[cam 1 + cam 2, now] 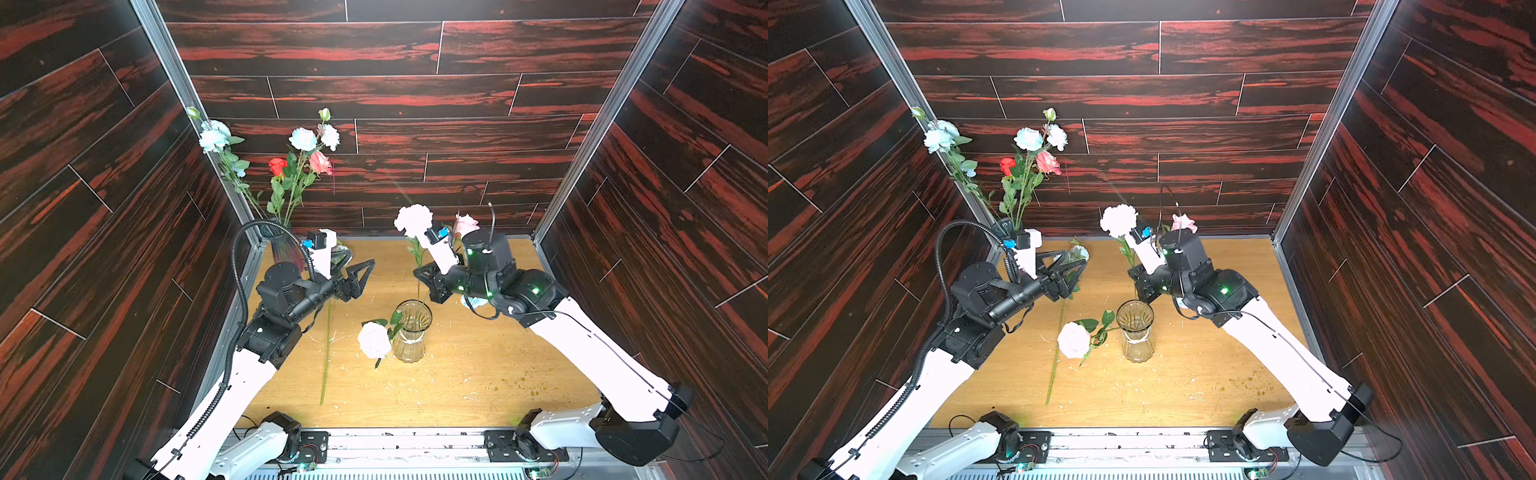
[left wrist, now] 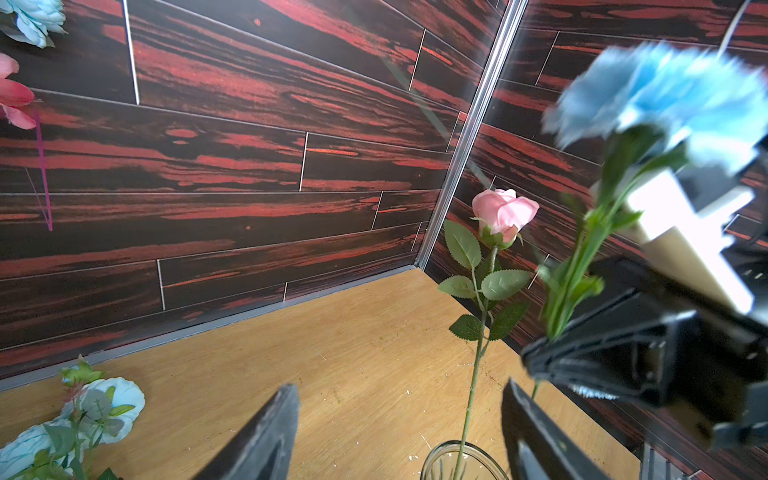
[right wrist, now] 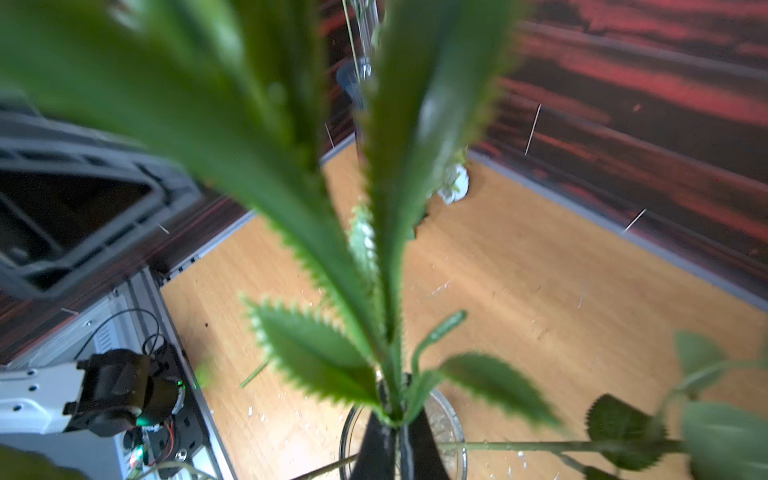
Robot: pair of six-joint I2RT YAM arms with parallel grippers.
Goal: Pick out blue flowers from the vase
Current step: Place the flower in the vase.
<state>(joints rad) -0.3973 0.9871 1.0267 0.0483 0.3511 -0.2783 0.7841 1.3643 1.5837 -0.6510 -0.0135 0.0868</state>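
The vase's opening (image 1: 413, 314) is below both my right gripper and its held stalk, so I will next move that gripper down to the rim of the vase and let the stalk go there.
A clear glass vase (image 1: 411, 332) (image 1: 1136, 332) stands mid-table. My right gripper (image 1: 419, 272) (image 3: 397, 432) hovers just above its mouth, shut on the green stalk of one of the blue flowers. That flower's pale bloom (image 1: 413, 220) (image 2: 665, 95) rises over the wrist. A pink rose (image 1: 466, 224) (image 2: 503, 210) still stands in the vase, and a whitish bloom (image 1: 374, 338) droops over its left side. Another blue flower (image 1: 1079, 251) (image 2: 104, 405) lies on the table, its stalk (image 1: 328, 357) running toward the front. My left gripper (image 1: 359, 261) (image 2: 399, 419) is open left of the vase, gripping nothing.
A dark vase (image 1: 279, 245) in the back-left corner holds tall blue blooms (image 1: 303, 139), a red rose (image 1: 277, 166) and a pink rose (image 1: 321, 162). Dark wood-pattern walls close in three sides. Small crumbs dot the wooden table (image 1: 478, 374).
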